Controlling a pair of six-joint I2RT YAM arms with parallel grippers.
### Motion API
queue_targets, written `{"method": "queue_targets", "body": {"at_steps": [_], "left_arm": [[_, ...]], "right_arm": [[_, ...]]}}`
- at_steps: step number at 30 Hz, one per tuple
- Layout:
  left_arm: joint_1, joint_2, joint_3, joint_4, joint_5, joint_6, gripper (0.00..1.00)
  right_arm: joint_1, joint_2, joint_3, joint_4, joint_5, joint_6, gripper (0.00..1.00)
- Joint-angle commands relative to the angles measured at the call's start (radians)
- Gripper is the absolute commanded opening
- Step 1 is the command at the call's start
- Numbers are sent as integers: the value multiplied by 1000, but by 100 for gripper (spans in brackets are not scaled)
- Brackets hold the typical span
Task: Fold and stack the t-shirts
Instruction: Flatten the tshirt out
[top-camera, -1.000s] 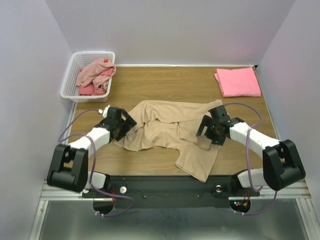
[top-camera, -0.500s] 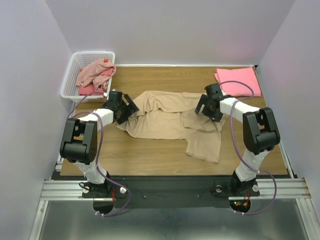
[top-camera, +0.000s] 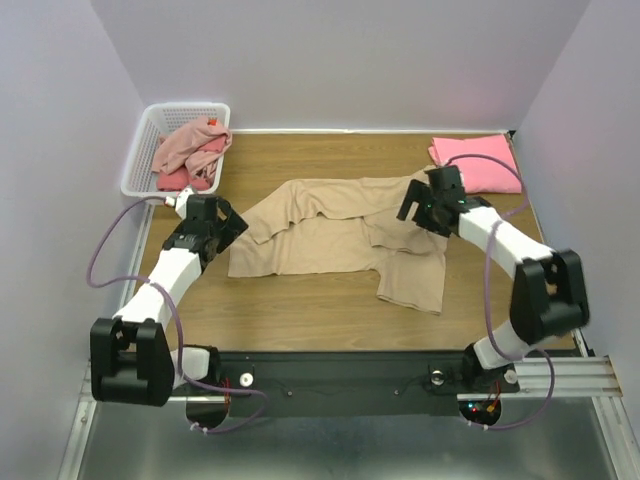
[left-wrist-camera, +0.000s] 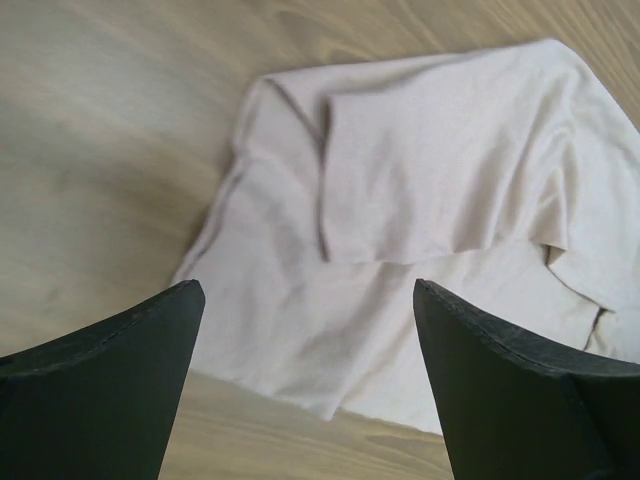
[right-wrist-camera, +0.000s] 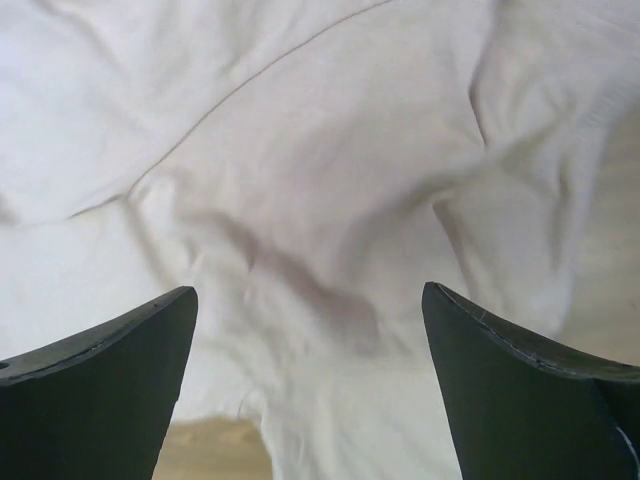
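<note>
The robot next needs to lower its left gripper backward to the hem's near corner (top-camera: 232, 273) on the basket side, which is below and back of the gripper, where bare wood borders the cloth.
A large beige t-shirt (top-camera: 330, 235) lies rumpled and spread on the wooden table's middle. It fills the right wrist view (right-wrist-camera: 320, 180) and shows in the left wrist view (left-wrist-camera: 420, 220). My left gripper (top-camera: 225, 222) is open and empty, just left of the shirt's left edge. My right gripper (top-camera: 418, 208) is open and empty over the shirt's right upper part. A folded salmon-pink t-shirt (top-camera: 478, 162) lies at the back right. Dusty-pink (top-camera: 190, 143) and red (top-camera: 178, 178) shirts sit crumpled in the basket.
The white lattice basket (top-camera: 140, 160) stands at the back left corner. Bare wood table (top-camera: 300, 300) shows in front of the beige shirt. Purple cables loop from both arms.
Both grippers have let go of the beige shirt and opened. The left gripper drew back left off the cloth. The shirt now lies flatter and further back on the table.
</note>
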Motion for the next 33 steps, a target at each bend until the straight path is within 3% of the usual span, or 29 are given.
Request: {"method": "queue_targets", "body": {"at_steps": [1,7,13,16,24,29,33], "left_arm": [[40,-86,-110,-108,-117,-53,98],[58,-58,-180,-52,-17,-65,98],[60,12,-190,-32,-6,-69,73],[60,43,-203,-16,18,-68,56],[58,49,-226,-61,-1,-77,54],[58,90,-232,-42,11,-53,26],[55,127,-232,-42,11,-45,16]], "right_arm": [[0,-227,-91,19,19,-1,100],[0,-451,-283,-13,28,64,100],[0,-561,-344,-53,51,81,100],[0,-574,-351,-68,61,82,100],[0,-571,-369,-82,102,87,100],[0,-571,-390,-85,108,94,100],[0,-582,-423,-85,111,113,100]]}}
